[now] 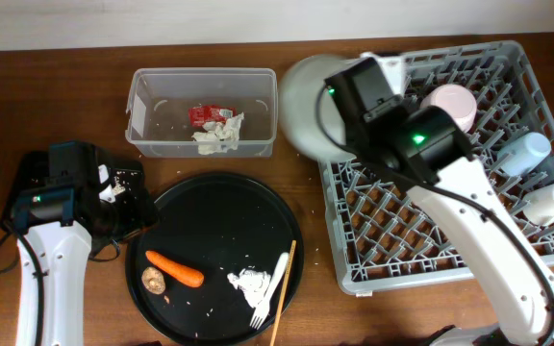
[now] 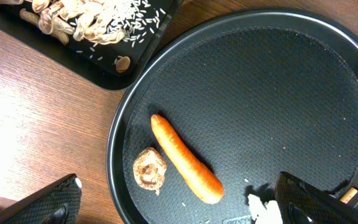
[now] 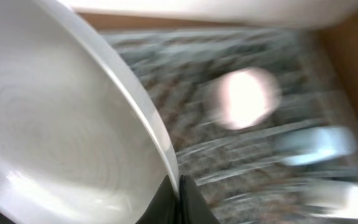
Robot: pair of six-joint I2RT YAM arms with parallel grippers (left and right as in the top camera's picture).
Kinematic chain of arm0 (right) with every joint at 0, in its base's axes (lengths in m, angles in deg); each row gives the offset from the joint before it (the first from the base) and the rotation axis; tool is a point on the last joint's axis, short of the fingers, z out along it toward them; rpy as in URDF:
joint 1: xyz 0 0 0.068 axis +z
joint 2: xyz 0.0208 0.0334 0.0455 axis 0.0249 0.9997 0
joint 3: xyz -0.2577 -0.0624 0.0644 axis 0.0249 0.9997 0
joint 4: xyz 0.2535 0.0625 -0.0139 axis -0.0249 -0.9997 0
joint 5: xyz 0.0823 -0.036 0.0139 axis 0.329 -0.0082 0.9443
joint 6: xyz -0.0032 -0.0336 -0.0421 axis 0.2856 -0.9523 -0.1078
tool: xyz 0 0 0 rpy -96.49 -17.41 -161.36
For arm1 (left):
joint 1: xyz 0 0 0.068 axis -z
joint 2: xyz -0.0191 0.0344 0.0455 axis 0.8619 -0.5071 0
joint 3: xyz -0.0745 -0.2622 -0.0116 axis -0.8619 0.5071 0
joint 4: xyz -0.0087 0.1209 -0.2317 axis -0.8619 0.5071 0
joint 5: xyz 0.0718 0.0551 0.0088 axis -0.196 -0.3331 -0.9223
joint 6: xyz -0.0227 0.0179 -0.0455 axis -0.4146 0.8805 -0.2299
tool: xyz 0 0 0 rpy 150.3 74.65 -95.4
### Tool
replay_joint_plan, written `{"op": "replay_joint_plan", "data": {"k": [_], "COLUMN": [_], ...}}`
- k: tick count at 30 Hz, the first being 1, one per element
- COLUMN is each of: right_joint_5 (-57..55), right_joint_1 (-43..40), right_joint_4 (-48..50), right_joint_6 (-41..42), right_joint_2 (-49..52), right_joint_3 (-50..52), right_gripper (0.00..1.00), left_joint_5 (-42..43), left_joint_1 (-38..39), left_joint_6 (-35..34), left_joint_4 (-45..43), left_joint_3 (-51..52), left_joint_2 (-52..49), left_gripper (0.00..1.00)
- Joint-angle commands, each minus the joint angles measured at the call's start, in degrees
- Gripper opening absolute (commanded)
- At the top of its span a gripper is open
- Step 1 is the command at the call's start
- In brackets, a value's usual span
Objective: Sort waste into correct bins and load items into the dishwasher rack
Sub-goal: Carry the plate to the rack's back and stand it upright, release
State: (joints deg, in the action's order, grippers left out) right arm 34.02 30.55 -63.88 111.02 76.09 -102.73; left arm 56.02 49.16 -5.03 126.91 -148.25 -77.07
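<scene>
The tines [image 3: 194, 102] beside the pink cup are below the right gripper, to its right in the overhead view, so the right gripper should next go down toward them and release the plate [image 3: 55, 124].
My right gripper [image 3: 180, 186] is shut on the rim of a white plate [image 3: 55, 124], holding it tilted at the left edge of the grey dishwasher rack [image 1: 402, 240]; the plate also shows in the overhead view [image 1: 301, 106]. My left gripper [image 2: 179, 208] is open and empty above the left part of the black round tray [image 1: 258, 207]. An orange carrot [image 2: 185, 160] and a brown mushroom slice [image 2: 150, 169] lie on the tray below it. Crumpled tissue [image 1: 248, 282], a white fork [image 1: 269, 293] and a chopstick [image 1: 285, 288] lie on the tray's front right.
A clear bin [image 1: 142, 106] at the back holds a red wrapper and crumpled paper. A black bin [image 2: 104, 56] with peanuts and rice sits left of the tray. The rack holds a pink cup [image 1: 450, 104], a blue cup [image 1: 525, 152] and a white cup [image 1: 551, 202].
</scene>
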Motion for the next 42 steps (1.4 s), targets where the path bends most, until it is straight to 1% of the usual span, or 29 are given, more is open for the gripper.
{"op": "replay_joint_plan", "data": {"k": [1,4,6,8,14,16,21,23,26,27,28,29,33,37,39,42], "right_joint_5": [-28.1,-34.1,-36.4,-35.0,-32.9,-30.5,-25.4,-21.5,-16.7,-15.7,-14.4,-13.4,-11.1,-9.9,-9.3,-3.3], "right_joint_1": [-3.4,-7.1,-11.3,-12.6,-12.8,-12.7,-12.6,-12.5,-10.7,-9.7,-8.5,-7.2,-3.1,-2.4,-2.5,-2.5], "right_joint_4": [0.3,1.3,1.2,1.3,2.7,2.7,2.5,2.1,2.0,1.9,1.9,1.9,1.6,-1.1,-2.6,-2.6], "right_joint_6": [-3.9,-3.1,-1.3,-1.3,-1.3,-1.3,0.2,0.2,0.2,0.1,0.1,0.1,0.2,0.7,3.6,3.8], "right_joint_2": [0.6,3.7,8.3,11.6,22.1,24.0,24.4,24.4,24.4,24.4,24.4,24.4,24.4,23.5,21.7,14.4], "right_joint_3": [0.0,0.3,0.3,0.3,0.3,0.3,0.3,0.3,0.3,0.3,0.3,0.3,0.3,0.3,0.3,0.2], "right_gripper": [0.04,0.04,0.04,0.04,0.04,0.04,0.04,0.04,0.16,0.25,0.32,0.36,0.37,0.40,0.41,0.42], "left_joint_5": [-0.2,-0.2,-0.2,-0.2,-0.2,-0.2,-0.2,-0.2,-0.2,-0.2,-0.2,-0.2,-0.2,-0.2,-0.2,-0.2], "left_joint_1": [-0.3,-0.3,-0.3,-0.3,-0.3,-0.3,-0.3,-0.3,-0.3,-0.3,-0.3,-0.3,-0.3,-0.3,-0.3,-0.3], "left_joint_6": [0.1,0.0,0.1,0.1,0.1,0.1,0.1,0.1,0.0,0.1,0.1,0.1,0.1,0.1,0.1,0.1], "left_joint_4": [-0.2,-0.1,-0.1,-0.1,-0.2,-0.1,-0.5,-0.6,-0.6,-0.6,-0.5,-0.6,-0.5,-0.5,-0.5,-0.5], "left_joint_3": [-0.5,-0.5,-0.5,-0.5,-0.5,-0.5,-0.5,-0.5,-0.5,-0.5,-0.5,-0.5,-0.5,-0.5,-0.5,-0.5], "left_joint_2": [0.5,0.5,0.5,0.5,0.5,0.5,0.5,0.5,0.5,0.5,0.5,0.5,0.5,0.5,0.5,0.5], "left_gripper": [0.99,0.99,0.99,0.99,0.99,0.99,0.99,0.99,0.99,0.99,0.99,0.99,0.99,0.99,0.99,0.99]}}
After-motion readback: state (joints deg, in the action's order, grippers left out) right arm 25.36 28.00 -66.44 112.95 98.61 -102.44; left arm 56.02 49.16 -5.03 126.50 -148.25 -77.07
